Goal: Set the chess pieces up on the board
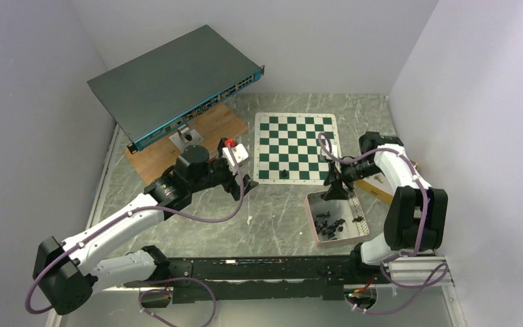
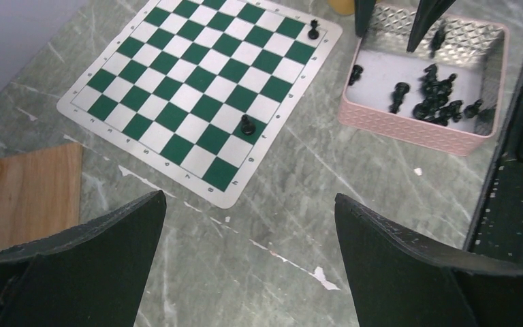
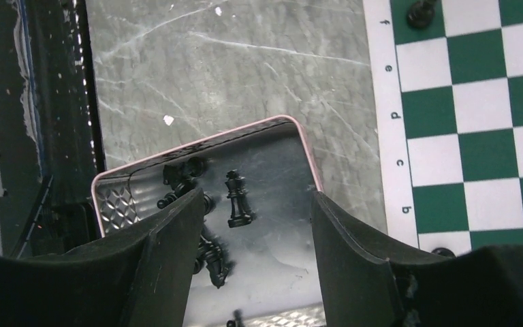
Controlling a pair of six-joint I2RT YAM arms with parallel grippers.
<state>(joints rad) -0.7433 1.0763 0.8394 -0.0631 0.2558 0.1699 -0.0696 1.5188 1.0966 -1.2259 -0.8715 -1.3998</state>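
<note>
The lone lying piece (image 1: 327, 214) (image 3: 240, 219) lies clear of the clustered pieces, so my right gripper will next move back and down into the tray, onto the base end of that piece.
The green-and-white board (image 1: 295, 146) lies on the table; it also shows in the left wrist view (image 2: 197, 88) and the right wrist view (image 3: 477, 116). Two black chess pieces stand on its near row, one (image 2: 247, 125) mid-row and one (image 2: 313, 29) at the corner by the tray. Several black pieces (image 1: 330, 225) lie in the pink-rimmed tray (image 1: 311, 218). My right gripper (image 1: 334, 193) is open and empty, hovering over the tray's far end; a lying piece (image 3: 238, 199) shows between its fingers. My left gripper (image 1: 242, 185) is open and empty above bare table left of the board.
A blue-edged network switch (image 1: 177, 82) sits on a metal stand above a wooden board (image 1: 177, 146) at the back left. A white block with a red top (image 1: 234, 151) is part of the left wrist. Walls close in on the left, back and right. A black rail (image 1: 259, 269) runs along the near edge.
</note>
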